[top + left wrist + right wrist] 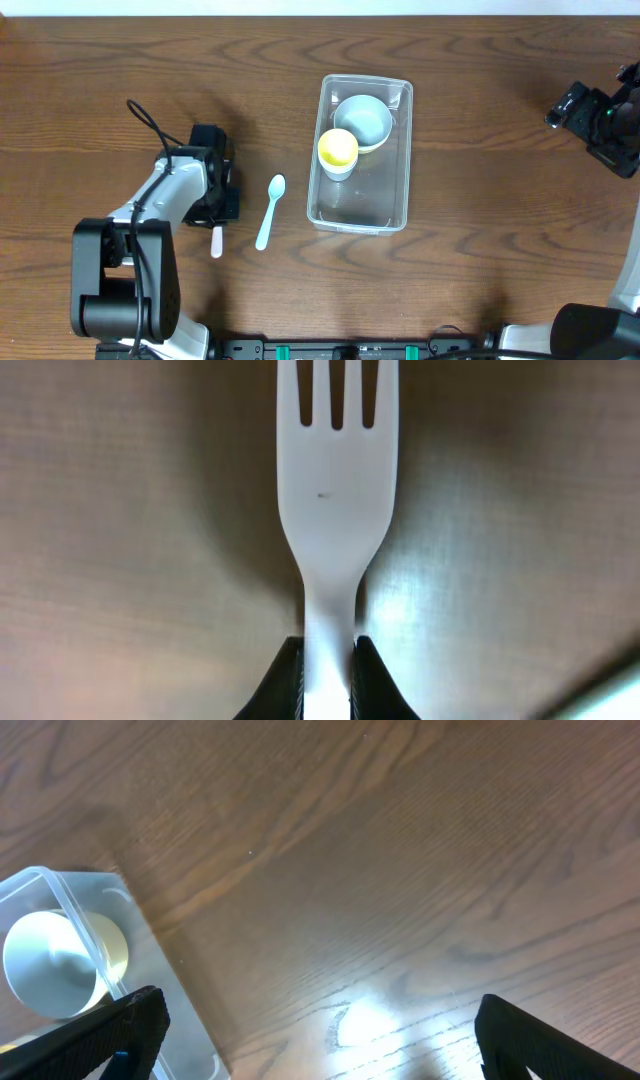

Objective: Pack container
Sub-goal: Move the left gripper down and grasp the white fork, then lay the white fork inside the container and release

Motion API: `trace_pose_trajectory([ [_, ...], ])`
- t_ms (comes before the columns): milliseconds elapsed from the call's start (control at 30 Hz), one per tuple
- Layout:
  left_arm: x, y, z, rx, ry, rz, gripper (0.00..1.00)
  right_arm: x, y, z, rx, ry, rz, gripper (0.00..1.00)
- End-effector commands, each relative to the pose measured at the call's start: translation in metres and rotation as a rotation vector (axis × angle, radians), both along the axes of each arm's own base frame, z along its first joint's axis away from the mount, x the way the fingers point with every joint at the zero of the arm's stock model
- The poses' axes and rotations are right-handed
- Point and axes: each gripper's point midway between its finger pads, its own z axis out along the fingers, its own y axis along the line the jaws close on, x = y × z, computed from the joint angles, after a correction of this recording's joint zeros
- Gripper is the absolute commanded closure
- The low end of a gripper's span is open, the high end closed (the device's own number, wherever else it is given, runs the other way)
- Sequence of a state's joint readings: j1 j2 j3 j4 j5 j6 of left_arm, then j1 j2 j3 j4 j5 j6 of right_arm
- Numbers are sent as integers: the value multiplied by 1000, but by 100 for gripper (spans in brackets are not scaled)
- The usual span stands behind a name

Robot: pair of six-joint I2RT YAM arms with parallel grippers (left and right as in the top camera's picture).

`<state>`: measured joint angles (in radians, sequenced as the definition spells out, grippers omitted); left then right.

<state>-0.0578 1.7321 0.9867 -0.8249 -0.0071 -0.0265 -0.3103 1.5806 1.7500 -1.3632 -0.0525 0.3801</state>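
Observation:
Next, my left gripper lifts the fork over the container's side, then lowers it beside the cup, because the container's near end [360, 201] is empty.
The clear rectangular container [372, 200] stands at the table's centre. It holds a pale bowl [364, 121] and a white cup with a yellow inside [338, 150]. Its corner also shows in the right wrist view [45, 880]. My left gripper [215, 195] is shut on a white plastic fork [335, 490], low over the table and left of the container; the fork's handle end sticks out below the gripper [216, 243]. A light blue spoon [270, 210] lies between that gripper and the container. My right gripper [320, 1030] is open and empty at the far right [598, 115].
Dark wood table [500, 230] all around. The left arm's base [120, 290] stands at the front left and a cable [148, 120] loops behind the left gripper. The right arm's base [590, 335] is at the front right corner.

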Motion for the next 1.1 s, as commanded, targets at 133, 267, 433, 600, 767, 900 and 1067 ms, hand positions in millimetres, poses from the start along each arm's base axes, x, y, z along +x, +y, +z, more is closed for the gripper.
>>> trace_pose_trajectory([
  [133,49,-10,109,-42,-212,30,94,0,-2,-1,-4,2,-2,1],
  [267,58,-42,171,-172,-349,-14,94,0,-2,-1,-4,2,-2,1],
  [433,49,-90,217,-282,-469,-51,94,0,-2,-1,-4,2,-2,1],
  [600,38,-157,220,-358,-482,-173,94,0,-2,-1,-4,2,-2,1],
  [767,31,-227,197,-402,-448,-333,94,0,-2,-1,-4,2,-2,1],
  [900,37,-260,164,-391,-409,-373,94,0,-2,-1,-4,2,-2,1],
  [1067,56,-282,119,-387,-371,-375,94,0,-2,-1,-4,2,-2,1],
])
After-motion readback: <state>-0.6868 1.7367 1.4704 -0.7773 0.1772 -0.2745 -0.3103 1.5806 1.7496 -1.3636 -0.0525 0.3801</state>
